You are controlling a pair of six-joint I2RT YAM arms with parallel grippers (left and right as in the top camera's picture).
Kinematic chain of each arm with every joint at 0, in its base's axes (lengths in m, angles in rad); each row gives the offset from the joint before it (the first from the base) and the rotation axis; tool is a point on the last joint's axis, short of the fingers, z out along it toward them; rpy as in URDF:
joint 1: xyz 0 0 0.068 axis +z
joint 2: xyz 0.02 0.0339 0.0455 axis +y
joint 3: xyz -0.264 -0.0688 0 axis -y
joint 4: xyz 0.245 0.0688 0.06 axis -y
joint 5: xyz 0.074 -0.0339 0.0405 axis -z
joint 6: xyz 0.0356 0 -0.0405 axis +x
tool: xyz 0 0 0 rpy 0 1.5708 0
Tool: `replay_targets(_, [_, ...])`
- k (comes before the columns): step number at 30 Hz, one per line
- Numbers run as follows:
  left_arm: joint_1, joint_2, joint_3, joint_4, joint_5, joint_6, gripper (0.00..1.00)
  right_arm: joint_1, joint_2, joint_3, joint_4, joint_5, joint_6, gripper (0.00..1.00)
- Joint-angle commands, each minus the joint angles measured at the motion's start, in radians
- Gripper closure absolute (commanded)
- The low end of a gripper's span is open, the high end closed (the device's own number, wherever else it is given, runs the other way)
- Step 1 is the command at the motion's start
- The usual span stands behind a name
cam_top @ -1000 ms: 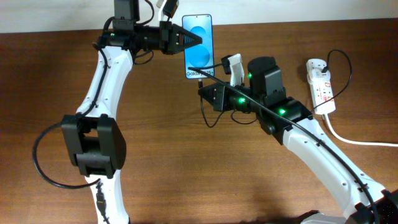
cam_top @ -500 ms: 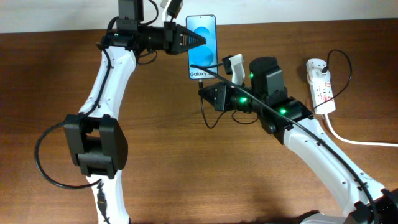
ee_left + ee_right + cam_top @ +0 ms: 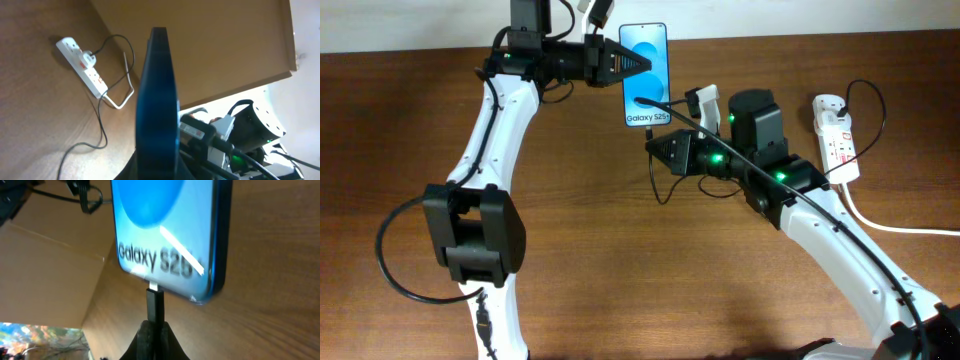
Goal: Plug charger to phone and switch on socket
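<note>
The phone [image 3: 646, 75] goes back down onto the bare brown table surface next and my left gripper releases, since that clear spot lies below and back from the gripper.
The phone [image 3: 646, 75] shows its blue screen with "Galaxy" text, held above the table at the back. My left gripper [image 3: 632, 66] is shut on its left edge; in the left wrist view the phone [image 3: 157, 100] is seen edge-on between the fingers. My right gripper [image 3: 658, 148] is shut on the charger's black connector [image 3: 155, 305], whose tip meets the phone's bottom edge [image 3: 165, 235]. The thin black charger cable [image 3: 660, 185] hangs below. The white socket [image 3: 835, 135] lies at the right with the cable's plug in it; it also shows in the left wrist view [image 3: 82, 67].
The socket's thick white cord [image 3: 890, 225] runs off to the right. A white wall borders the table's far edge [image 3: 770, 20]. Brown table surface [image 3: 620, 270] stretches in front of both arms.
Both grippers shifted slightly right with the phone and connector. The connector tip has come up against the phone's bottom edge.
</note>
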State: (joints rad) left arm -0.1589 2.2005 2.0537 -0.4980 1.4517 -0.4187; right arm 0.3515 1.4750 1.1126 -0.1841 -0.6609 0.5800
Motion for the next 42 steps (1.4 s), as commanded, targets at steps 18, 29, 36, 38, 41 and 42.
replay_targets(18, [-0.024, -0.007, 0.008, -0.013, 0.122, -0.002, 1.0, -0.047, -0.002, 0.026, 0.122, 0.07, 0.008, 0.96])
replay_targets(29, [-0.056, -0.007, 0.008, -0.133, 0.122, 0.099, 1.0, -0.086, -0.002, 0.027, 0.174, 0.069, 0.017, 0.96])
replay_targets(36, [-0.054, -0.007, 0.008, -0.132, 0.104, 0.099, 1.0, -0.085, -0.002, 0.026, 0.143, 0.066, 0.016, 0.9])
replay_targets(38, [-0.054, -0.007, 0.008, -0.132, 0.07, 0.099, 1.0, -0.085, -0.002, 0.026, 0.105, 0.066, 0.016, 0.77])
replay_targets(41, [-0.05, -0.007, 0.008, -0.132, 0.016, 0.099, 1.0, -0.085, -0.002, 0.026, 0.035, 0.066, 0.0, 0.51])
replay_targets(42, [-0.048, -0.007, 0.008, -0.132, 0.01, 0.099, 1.0, -0.085, -0.002, 0.026, 0.019, 0.066, 0.0, 0.42])
